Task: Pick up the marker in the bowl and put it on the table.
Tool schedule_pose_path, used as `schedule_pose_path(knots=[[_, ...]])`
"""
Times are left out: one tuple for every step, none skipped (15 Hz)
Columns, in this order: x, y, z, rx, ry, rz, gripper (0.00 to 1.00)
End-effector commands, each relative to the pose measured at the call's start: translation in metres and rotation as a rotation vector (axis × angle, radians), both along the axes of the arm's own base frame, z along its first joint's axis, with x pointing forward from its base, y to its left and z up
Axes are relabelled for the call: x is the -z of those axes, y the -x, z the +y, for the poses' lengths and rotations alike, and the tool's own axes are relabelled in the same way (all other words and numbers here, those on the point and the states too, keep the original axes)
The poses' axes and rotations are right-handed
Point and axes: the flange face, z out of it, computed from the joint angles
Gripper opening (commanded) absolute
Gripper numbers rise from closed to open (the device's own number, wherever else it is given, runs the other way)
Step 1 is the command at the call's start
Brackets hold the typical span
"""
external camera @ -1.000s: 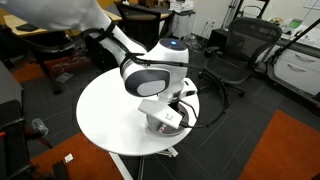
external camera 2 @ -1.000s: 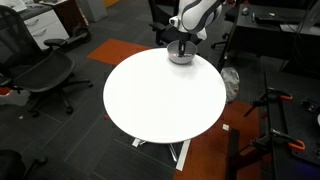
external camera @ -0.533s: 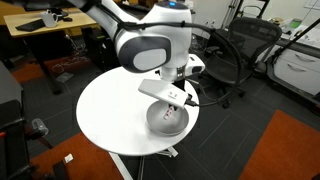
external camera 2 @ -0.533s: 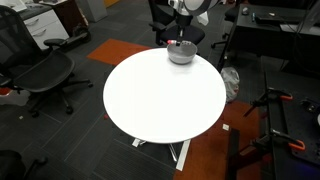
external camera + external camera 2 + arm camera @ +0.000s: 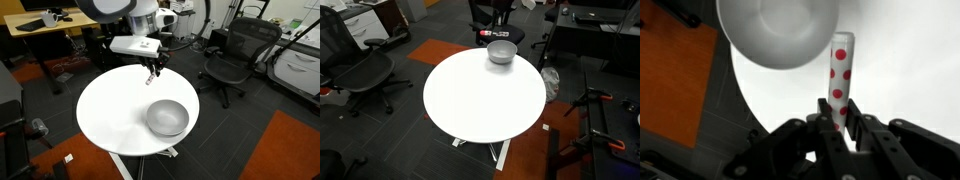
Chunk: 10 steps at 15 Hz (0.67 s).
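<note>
The marker goes away from the grey bowl in my gripper next, before I lower the marker onto the round white table (image 5: 122,103) (image 5: 890,68).
My gripper (image 5: 840,118) is shut on the marker (image 5: 839,70), a white stick with red dots that stands out between the fingers. In an exterior view the gripper (image 5: 153,68) hangs high above the far side of the round white table (image 5: 105,110), with the marker (image 5: 154,74) pointing down. The grey bowl (image 5: 167,117) stands empty near the table's edge, apart from the gripper. In the wrist view the bowl (image 5: 775,30) lies beyond the marker's tip. The bowl (image 5: 501,51) and table (image 5: 480,100) also show in an exterior view, with the marker (image 5: 486,33) just above and beside the bowl.
Black office chairs (image 5: 228,55) stand around the table, and one stands at the side (image 5: 360,75). A wooden desk (image 5: 45,25) is behind the arm. An orange carpet patch (image 5: 290,150) lies on the floor.
The gripper has lifted out of the bowl with the marker in it and has risen away from the bowl toward the table's far side. The bowl is now uncovered and empty.
</note>
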Motion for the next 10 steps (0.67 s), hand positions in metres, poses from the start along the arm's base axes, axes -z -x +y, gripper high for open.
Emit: schedule_pose_path(knots=[[0.007,0.006,0.072,-0.073,-0.008,0.020,0.05],[0.013,0.005,0.090,-0.096,-0.017,0.031,0.05],[0.021,0.005,0.106,-0.117,-0.022,0.043,0.05],[0.030,0.006,0.119,-0.139,-0.035,0.055,0.05],[0.038,0.006,0.126,-0.152,-0.033,0.071,0.05],[0.047,0.005,0.131,-0.159,-0.035,0.086,0.05],[0.058,0.005,0.132,-0.164,-0.032,0.099,0.05],[0.069,0.004,0.130,-0.163,-0.030,0.110,0.05],[0.081,0.003,0.127,-0.162,-0.031,0.113,0.05],[0.092,0.003,0.124,-0.163,-0.038,0.116,0.05]])
